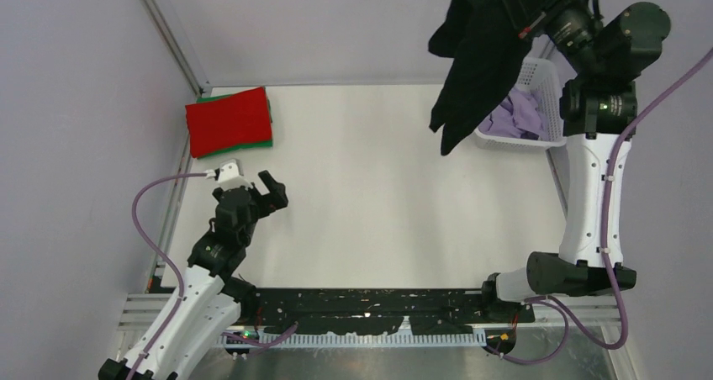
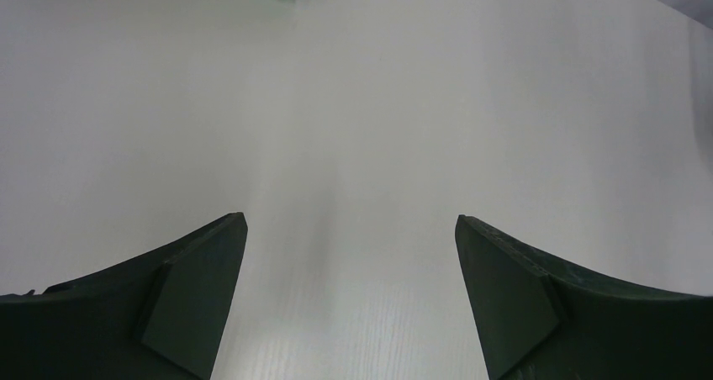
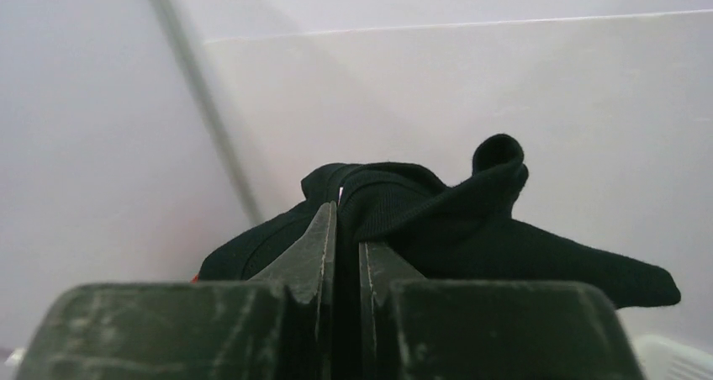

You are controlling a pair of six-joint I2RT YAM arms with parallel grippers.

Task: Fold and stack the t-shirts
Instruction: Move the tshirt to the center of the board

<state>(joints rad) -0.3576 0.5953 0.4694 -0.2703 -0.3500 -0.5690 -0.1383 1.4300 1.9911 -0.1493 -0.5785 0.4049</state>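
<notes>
My right gripper holds the black t-shirt [image 1: 475,56] and will next move back and to the left in the top view. It will lower the t-shirt onto the middle of the tabletop, which is empty, and then release it.
My right gripper [image 1: 514,2] is raised high at the back right and is shut on the black t-shirt [image 1: 475,56], which hangs down limp above the table. In the right wrist view the black cloth [image 3: 437,220] is pinched between the nearly closed fingers [image 3: 313,254]. A folded red t-shirt [image 1: 229,121] lies on a folded green t-shirt [image 1: 266,143] at the back left. A lavender t-shirt [image 1: 517,115] lies crumpled in the white basket [image 1: 546,77]. My left gripper [image 1: 256,182] is open and empty, low over the table in front of the folded stack.
The white basket stands at the back right beside the right arm. A metal frame post [image 1: 168,31] runs along the back left corner. A black strip [image 1: 370,308] lies along the near table edge between the arm bases.
</notes>
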